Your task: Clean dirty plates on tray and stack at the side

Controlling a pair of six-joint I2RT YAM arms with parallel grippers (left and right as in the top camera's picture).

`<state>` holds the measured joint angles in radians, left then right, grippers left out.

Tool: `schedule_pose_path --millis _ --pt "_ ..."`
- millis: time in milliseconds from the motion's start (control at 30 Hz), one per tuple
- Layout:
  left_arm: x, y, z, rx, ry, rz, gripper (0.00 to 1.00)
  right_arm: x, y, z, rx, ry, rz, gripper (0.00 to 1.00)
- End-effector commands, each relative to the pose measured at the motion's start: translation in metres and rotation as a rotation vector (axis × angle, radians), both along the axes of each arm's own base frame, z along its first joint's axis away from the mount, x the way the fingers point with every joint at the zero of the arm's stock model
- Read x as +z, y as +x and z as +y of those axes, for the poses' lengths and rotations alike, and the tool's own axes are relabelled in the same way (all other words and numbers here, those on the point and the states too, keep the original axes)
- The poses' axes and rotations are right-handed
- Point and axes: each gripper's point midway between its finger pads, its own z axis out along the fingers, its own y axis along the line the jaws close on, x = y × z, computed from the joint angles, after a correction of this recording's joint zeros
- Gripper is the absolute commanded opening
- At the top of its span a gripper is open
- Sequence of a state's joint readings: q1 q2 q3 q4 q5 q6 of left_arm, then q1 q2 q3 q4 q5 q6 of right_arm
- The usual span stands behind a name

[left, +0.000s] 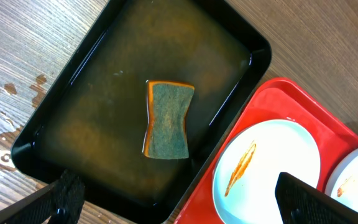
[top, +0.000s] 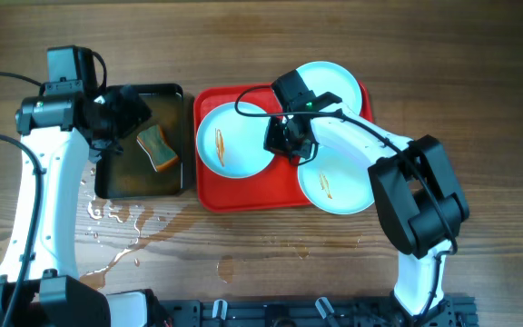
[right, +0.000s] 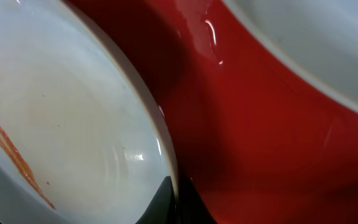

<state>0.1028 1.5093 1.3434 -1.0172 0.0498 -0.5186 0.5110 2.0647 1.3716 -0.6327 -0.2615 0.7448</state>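
Next, my left gripper moves down into the black tray toward the red tray, around the sponge, since the held plate has a smear.
The red tray holds three pale blue plates. The left plate has an orange smear. The back right plate lies partly under my right arm. The front right plate, also smeared, lies over the tray's front right corner. My right gripper is shut on the left plate's right rim. In the right wrist view its fingers straddle that rim above the tray. My left gripper is open and empty above the black tray; its fingers are spread wide.
The black tray of brownish water holds a green and orange sponge, which also shows in the left wrist view. Water is spilled on the wooden table in front of the black tray.
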Motion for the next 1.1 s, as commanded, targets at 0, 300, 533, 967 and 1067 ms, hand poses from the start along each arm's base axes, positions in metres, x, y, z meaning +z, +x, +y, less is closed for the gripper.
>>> schedule_pose_path --millis 0,300,533,967,1067 --pt "-0.001 0.002 -0.001 0.010 -0.011 0.007 0.96 -0.007 -0.008 0.008 0.080 0.032 0.015 0.22" --pt "-0.023 -0.009 -0.002 0.011 -0.017 0.067 0.93 0.002 0.030 0.017 0.324 0.025 -0.252 0.65" --pt "-0.055 -0.016 -0.008 0.014 -0.054 0.107 0.84 0.002 0.044 0.008 0.349 -0.054 -0.325 0.57" --pt "-0.091 -0.013 -0.006 0.062 -0.067 0.177 0.82 -0.003 0.027 0.009 0.259 -0.021 -0.213 0.04" --pt "-0.092 -0.011 -0.006 0.062 -0.067 0.174 0.83 -0.005 0.014 0.009 0.238 0.000 -0.144 0.04"
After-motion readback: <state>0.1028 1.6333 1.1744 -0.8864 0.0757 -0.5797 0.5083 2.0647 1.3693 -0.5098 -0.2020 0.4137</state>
